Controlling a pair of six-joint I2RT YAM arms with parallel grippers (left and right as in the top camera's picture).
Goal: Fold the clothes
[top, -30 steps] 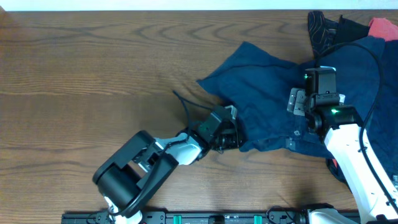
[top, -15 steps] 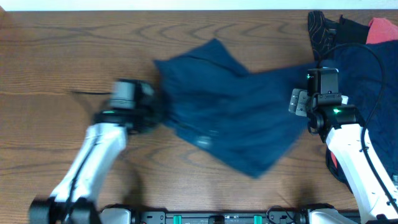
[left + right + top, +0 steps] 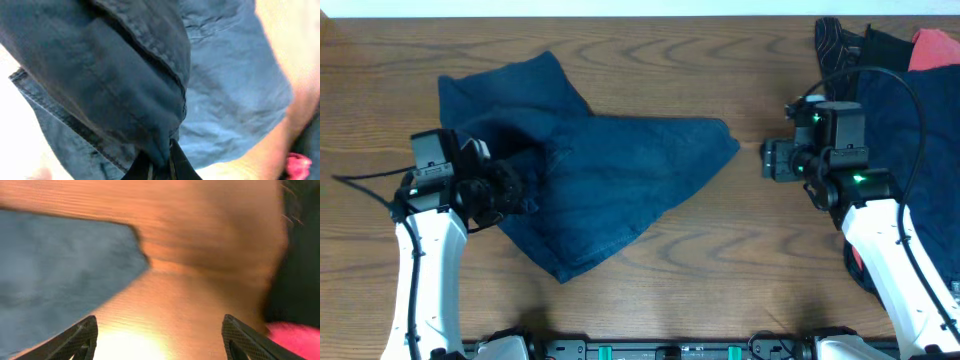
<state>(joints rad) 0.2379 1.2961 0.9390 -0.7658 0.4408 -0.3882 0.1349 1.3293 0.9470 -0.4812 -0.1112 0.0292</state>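
My left gripper is pinching the fold and will draw it slightly to the left in the overhead view, toward bare wood, and release it, since the shorts (image 3: 610,180) lie rumpled.
The dark navy shorts (image 3: 610,180) lie spread and rumpled across the left and middle of the wooden table. My left gripper (image 3: 510,185) is shut on a fold of the shorts near their left side; in the left wrist view the cloth (image 3: 150,90) is pinched between the fingertips (image 3: 160,167). My right gripper (image 3: 772,160) is open and empty, above bare wood just right of the shorts' right corner (image 3: 65,275); its fingertips (image 3: 160,340) stand wide apart.
A pile of other clothes sits at the far right: navy cloth (image 3: 895,110), a coral-red piece (image 3: 932,45) and black cloth with thin pale lines (image 3: 835,45). The red piece also shows in the right wrist view (image 3: 295,340). A cable crosses the pile.
My left gripper has dragged the shorts leftward across the table, from beside the right pile to the left half. My right gripper has turned to the left and now hangs over bare wood.
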